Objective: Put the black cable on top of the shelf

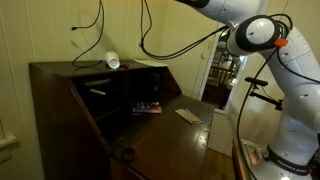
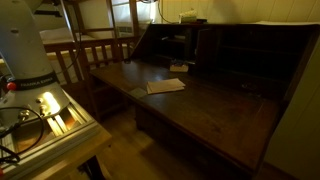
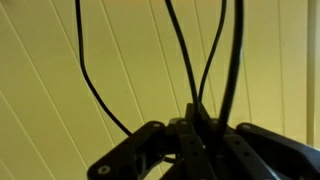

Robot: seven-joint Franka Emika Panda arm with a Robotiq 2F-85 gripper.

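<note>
I need to carry the black cable down next with my gripper, toward the board by the white cup-like object, before I open my gripper.
In the wrist view my gripper is shut on the black cable, and several thin strands run from between the fingers against a yellow panelled wall. In an exterior view the gripper is above the picture's top edge. Cable strands dangle from there, over the flat top of the dark brown shelf. One loose end hangs just above the top board, apart from it. The shelf also shows in an exterior view, where the cable is also visible.
A white cup-like object lies on the shelf top. Paper lies on the open desk board, and small items sit in a compartment. The white robot arm stands beside the shelf, near a wooden railing.
</note>
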